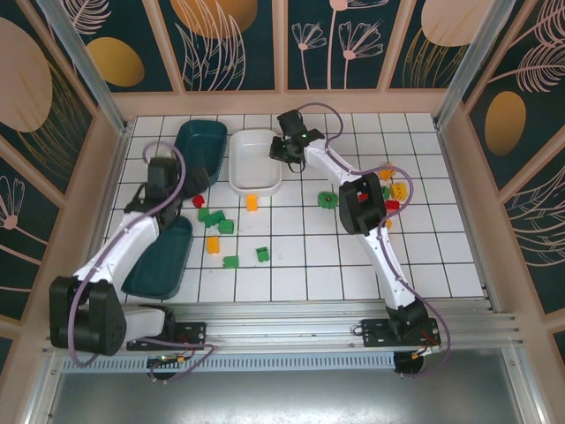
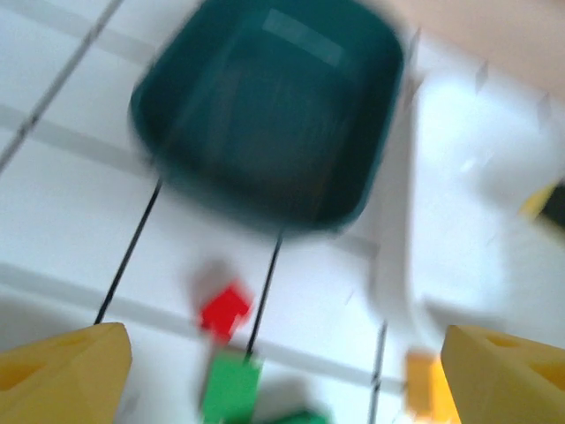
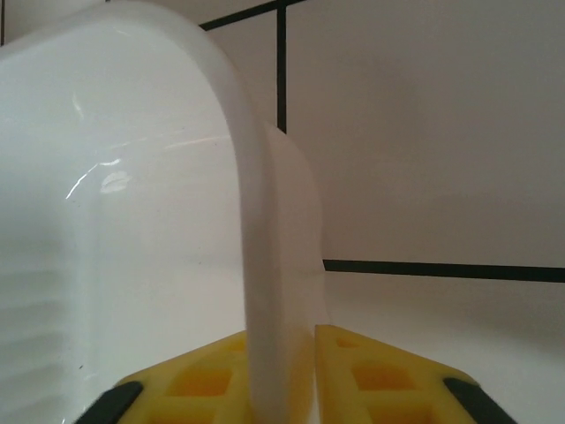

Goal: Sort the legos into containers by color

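The left gripper draws back next and lowers its open fingers astride the near teal container's rim beside the legos.
My right gripper (image 1: 284, 152) is shut on the right rim of the white container (image 1: 254, 161); in the right wrist view its yellow fingers (image 3: 380, 380) press against both sides of the rim (image 3: 265, 265). My left gripper (image 1: 187, 184) hangs open and holds nothing, just in front of the far dark teal container (image 1: 201, 148). The blurred left wrist view has that teal container (image 2: 274, 115) ahead, with a red lego (image 2: 225, 309), a green lego (image 2: 231, 384) and a yellow lego (image 2: 422, 380) on the floor between the wide-apart fingers (image 2: 62, 375). A second teal container (image 1: 159, 258) lies near left.
Loose legos lie mid-floor: red (image 1: 199, 201), several green ones (image 1: 216, 219), yellow ones (image 1: 212, 243) (image 1: 252, 203), and green ones (image 1: 231, 261) (image 1: 262, 254) (image 1: 328, 200). A cluster of red, yellow and orange legos (image 1: 391, 190) sits beside the right forearm. Frame posts and walls close in the floor.
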### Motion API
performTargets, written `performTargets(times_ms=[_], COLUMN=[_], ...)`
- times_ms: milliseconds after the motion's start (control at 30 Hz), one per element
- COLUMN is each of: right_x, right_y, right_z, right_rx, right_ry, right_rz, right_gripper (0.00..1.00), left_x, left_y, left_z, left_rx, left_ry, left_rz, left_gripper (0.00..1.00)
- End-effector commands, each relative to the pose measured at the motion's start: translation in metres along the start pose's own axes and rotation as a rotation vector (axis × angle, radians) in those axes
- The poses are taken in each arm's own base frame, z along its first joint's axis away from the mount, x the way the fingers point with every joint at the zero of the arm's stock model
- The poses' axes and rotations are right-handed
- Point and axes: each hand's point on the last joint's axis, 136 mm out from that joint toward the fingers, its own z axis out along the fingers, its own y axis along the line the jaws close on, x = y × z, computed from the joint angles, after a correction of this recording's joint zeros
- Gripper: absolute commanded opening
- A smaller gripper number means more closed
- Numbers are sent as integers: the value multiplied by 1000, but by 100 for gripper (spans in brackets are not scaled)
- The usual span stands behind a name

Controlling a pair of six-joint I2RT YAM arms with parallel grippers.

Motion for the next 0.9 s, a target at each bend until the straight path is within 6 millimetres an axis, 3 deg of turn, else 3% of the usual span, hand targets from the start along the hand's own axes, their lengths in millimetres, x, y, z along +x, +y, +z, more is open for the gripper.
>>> performTargets(times_ms=[0, 133, 267, 533, 633, 800, 867], right_x=[-13, -22, -27, -18, -7, 18, 27], right_y=[21, 36, 33, 27, 22, 13, 12], right_z=[-4, -16, -24, -42, -48, -48, -45], right_rx=[-109, -163, -134, -112, -99, -74, -66], right_ry=[-16, -35, -53, -49, -41, -9, 7], right_rz=[15, 24, 21, -6, -21, -56, -66], right_gripper=[26, 30, 40, 43, 43, 41, 35], left_x=[30, 52, 72, 103, 117, 118, 120], left_y=[15, 33, 47, 37, 46, 58, 61], left_z=[-17, -28, -33, -29, -22, -21, -19], left_rx=[-22, -87, -136, -102, -135, -168, -174], left_ry=[51, 101, 162, 242, 265, 216, 210], left_rz=[-63, -44, -33, -40, -55, -77, -69], left_gripper=[94, 99, 92, 76, 72, 55, 51])
